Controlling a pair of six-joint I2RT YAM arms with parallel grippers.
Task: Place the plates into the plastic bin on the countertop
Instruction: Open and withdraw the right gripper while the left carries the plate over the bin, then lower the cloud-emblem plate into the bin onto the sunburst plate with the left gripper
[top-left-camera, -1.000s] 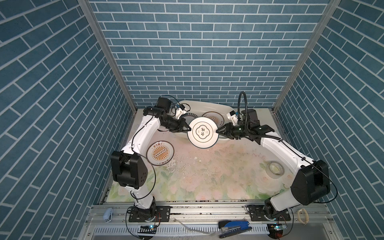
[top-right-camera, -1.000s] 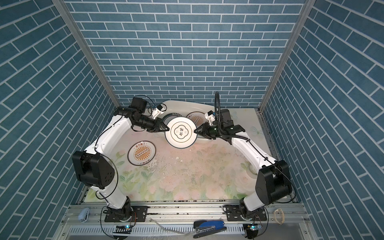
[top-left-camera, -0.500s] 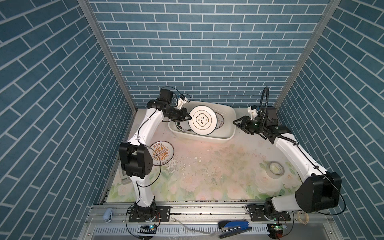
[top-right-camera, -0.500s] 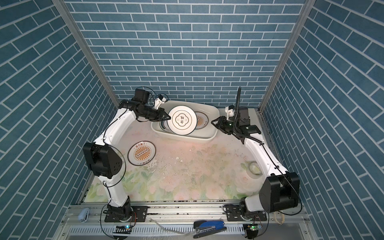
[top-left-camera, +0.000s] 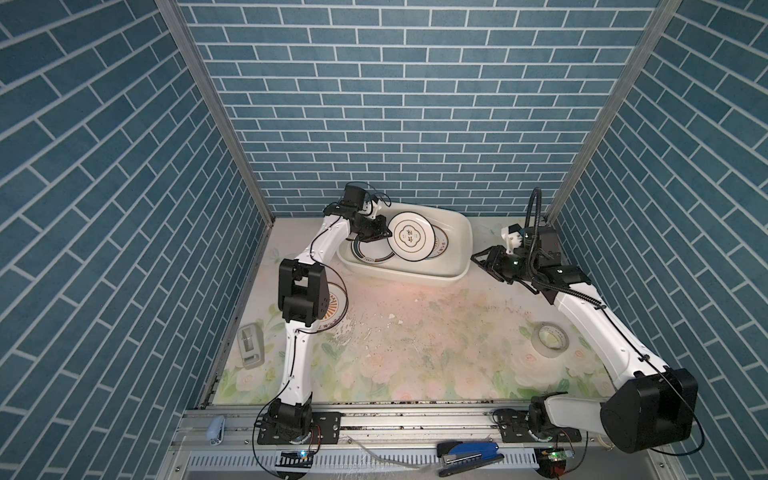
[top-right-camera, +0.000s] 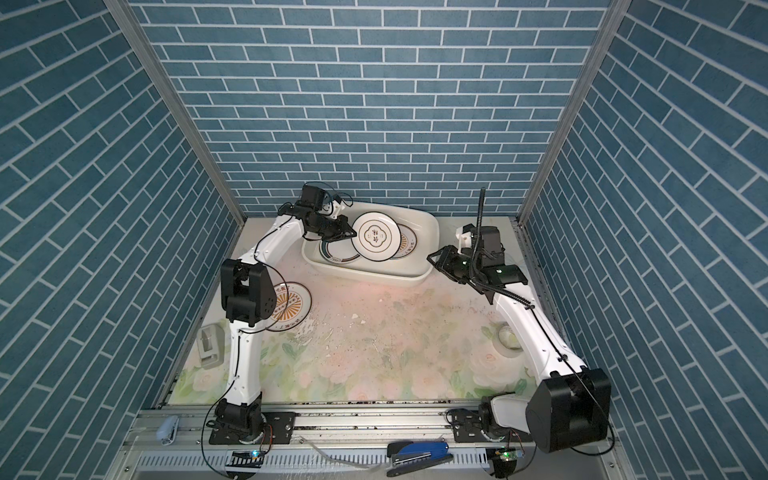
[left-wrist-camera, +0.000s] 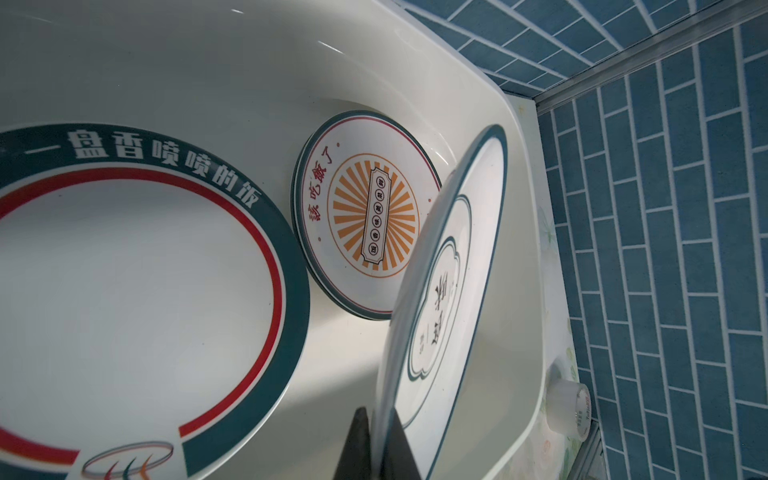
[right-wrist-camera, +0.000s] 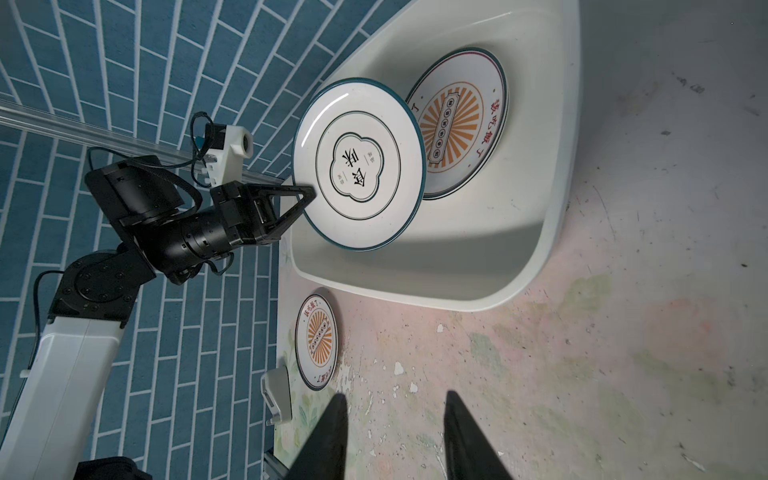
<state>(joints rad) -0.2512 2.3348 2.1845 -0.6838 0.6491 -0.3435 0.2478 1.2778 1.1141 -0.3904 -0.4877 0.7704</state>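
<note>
Next, my left gripper shifts toward the bin's sunburst plate (top-left-camera: 441, 240) (left-wrist-camera: 369, 216) and down, then releases the white plate's rim. The white plate hangs only partly over that plate.
My left gripper (top-left-camera: 384, 235) (left-wrist-camera: 380, 419) is shut on the rim of a white plate (top-left-camera: 411, 242) (right-wrist-camera: 359, 166) with a clover emblem. It holds the plate tilted above the plastic bin (top-left-camera: 399, 278) (left-wrist-camera: 208, 62). Inside the bin lie a green-banded plate (top-left-camera: 365, 257) (left-wrist-camera: 124, 291) and a sunburst plate (top-left-camera: 439, 249) (left-wrist-camera: 365, 216). Another sunburst plate (top-left-camera: 336, 303) (right-wrist-camera: 318, 338) lies on the countertop (top-left-camera: 415, 332), partly hidden by the left arm's elbow. My right gripper (top-left-camera: 478, 262) (right-wrist-camera: 392, 399) is open and empty, just right of the bin.
A tape roll (top-left-camera: 549, 338) lies on the right of the countertop beside the right arm. A grey tape dispenser (top-left-camera: 250, 340) sits at the left edge. A blue stapler (top-left-camera: 469, 451) rests on the front rail. Brick walls close three sides.
The left gripper carried the clover plate from in front of the bin back over it. The right gripper drew away from the plate to the right.
</note>
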